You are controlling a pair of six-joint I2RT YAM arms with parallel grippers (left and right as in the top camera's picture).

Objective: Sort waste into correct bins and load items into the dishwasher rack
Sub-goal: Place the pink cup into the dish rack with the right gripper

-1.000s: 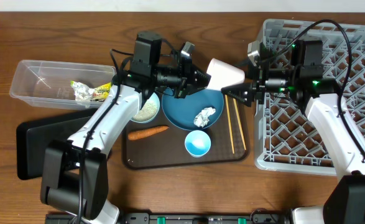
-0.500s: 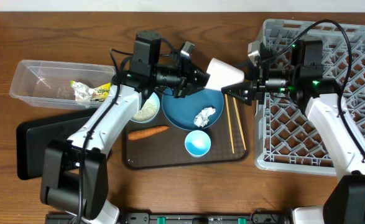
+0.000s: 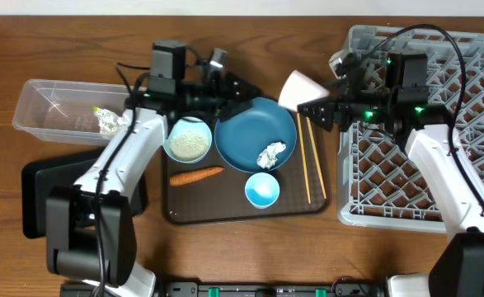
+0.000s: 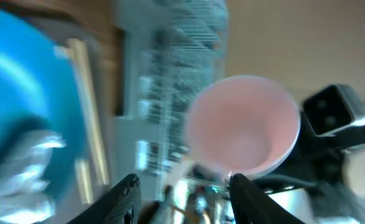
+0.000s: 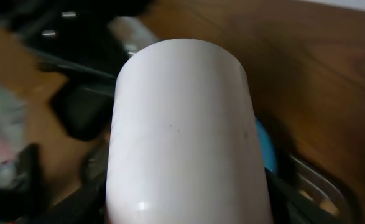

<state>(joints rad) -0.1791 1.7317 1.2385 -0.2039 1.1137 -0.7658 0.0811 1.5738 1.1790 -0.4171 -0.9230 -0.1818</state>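
I will swing my right gripper down next and release the cup [image 3: 300,86], as the rack's side opposite the tray is below it, to its right in the overhead view.
The small white cup [image 3: 300,86] with a pink inside [image 4: 244,127] hangs tilted in the air between the dark-blue plate [image 3: 246,132] and the grey dishwasher rack [image 3: 439,165]. My right gripper [image 3: 309,106] is shut on the cup; its white wall [image 5: 182,124] fills the right wrist view between my fingers. My left gripper [image 3: 238,89] is open and empty, a little to the left of the cup, over the plate's far rim. In the left wrist view its gripper [image 4: 185,199] faces the cup's mouth with a gap between them.
A crumpled paper wad [image 3: 272,153] lies on the plate. A bowl of rice [image 3: 187,140], a carrot [image 3: 196,175], a small blue bowl [image 3: 262,190] and chopsticks [image 3: 306,169] lie on the brown tray [image 3: 225,213]. The clear tub [image 3: 52,103] holds a wrapper [image 3: 110,121]. The black tray [image 3: 39,198] lies at the front left.
My left gripper has let go of the cup and drawn back to the left. The cup now stays in my right gripper alone, shifted slightly toward the rack.
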